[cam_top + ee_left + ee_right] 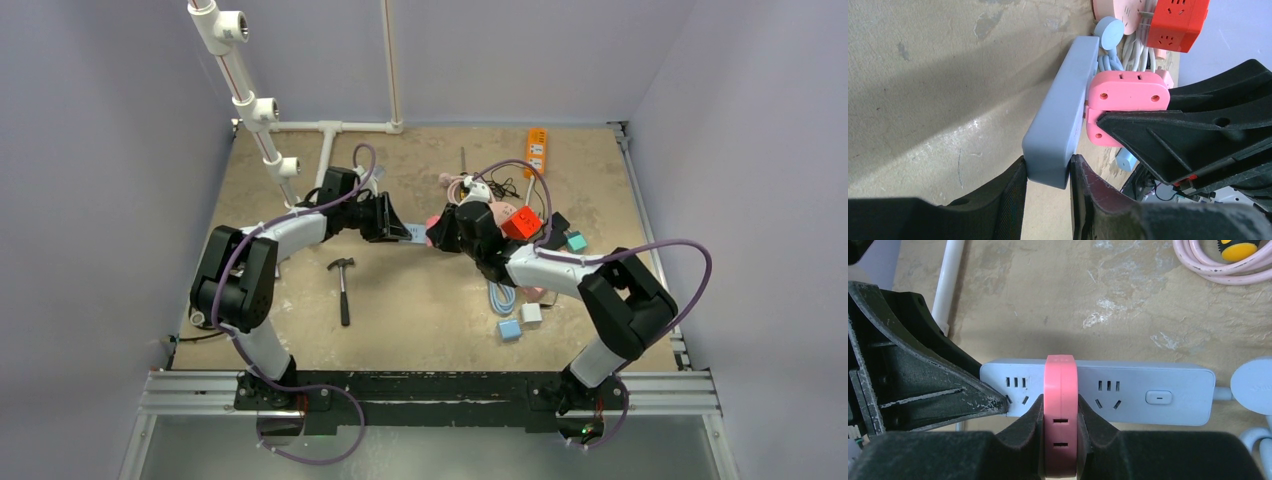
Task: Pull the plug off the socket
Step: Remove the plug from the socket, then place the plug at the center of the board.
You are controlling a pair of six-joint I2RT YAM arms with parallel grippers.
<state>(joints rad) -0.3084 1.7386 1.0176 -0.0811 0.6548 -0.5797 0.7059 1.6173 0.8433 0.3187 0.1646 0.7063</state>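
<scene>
I should next pull the pink plug point(432, 224) in my right gripper up, because the plug's pins still reach the socket. Then I should move it past the power strip's cable end and down by the blue cable.
A pale blue power strip point(1060, 112) is held up over mid table, seen face-on in the right wrist view point(1148, 390). A pink plug adapter point(1061, 415) is out of its middle socket, its prongs showing in the gap; it also shows in the left wrist view point(1128, 92). My left gripper point(1048, 172) is shut on the strip's end. My right gripper point(1061, 412) is shut on the pink plug, one finger on each flat side. In the top view both grippers meet at the strip point(415, 234), and the pink plug point(432, 224) barely shows.
A hammer point(343, 285) lies near the left arm. White pipes point(262, 110) stand at the back left. An orange power strip point(537, 150), a red socket cube point(521, 222), a pink cable point(1218, 267), blue cable point(500, 297) and small cubes point(520, 322) crowd the right side.
</scene>
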